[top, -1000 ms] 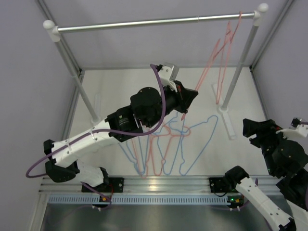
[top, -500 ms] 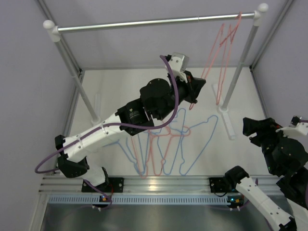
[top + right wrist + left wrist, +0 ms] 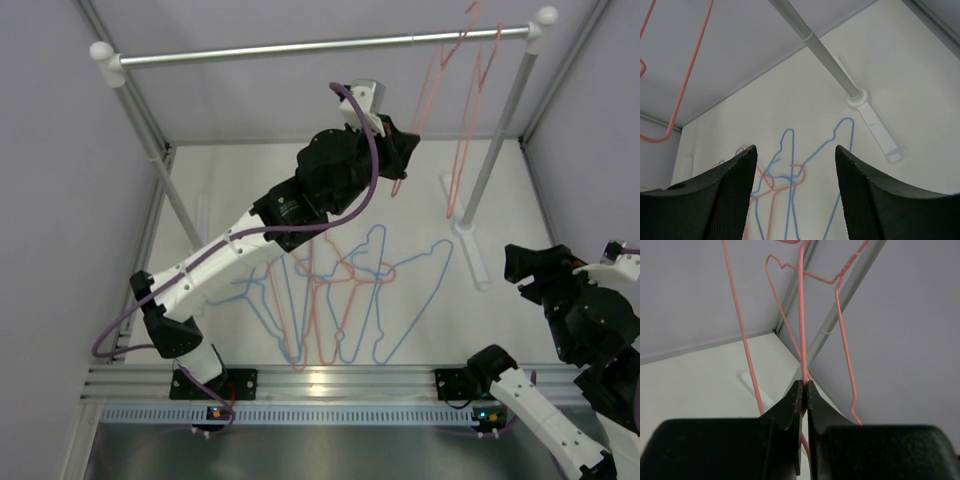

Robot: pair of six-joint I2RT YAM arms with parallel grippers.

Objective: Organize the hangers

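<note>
The left gripper shifts to the right in the top view next. It then lowers its hanger's hook onto the bar [image 3: 300,46] beside the hanging hanger, since the hook is still higher.
My left gripper [image 3: 404,148] is raised high near the right end of the silver rail [image 3: 300,46]. It is shut on the wire of a pink-red hanger [image 3: 428,85], whose hook reaches up to the rail. In the left wrist view the jaws [image 3: 804,383] pinch that wire [image 3: 801,315]. A second pink-red hanger [image 3: 466,130] hangs from the rail beside it and also shows in the left wrist view [image 3: 845,350]. Several blue and pink-red hangers [image 3: 340,300] lie tangled on the table. My right gripper [image 3: 795,148] is open and empty, above and to the right of the pile [image 3: 790,165].
The rail stands on two slanted posts, the left post [image 3: 160,160] and the right post [image 3: 495,140], with a white foot [image 3: 470,250] on the table. Grey walls close in the left, right and back. The arm bases sit on a metal strip [image 3: 330,385] at the near edge.
My left arm has risen and reached toward the back right, carrying the pink-red hanger with it. The right arm has not moved.
</note>
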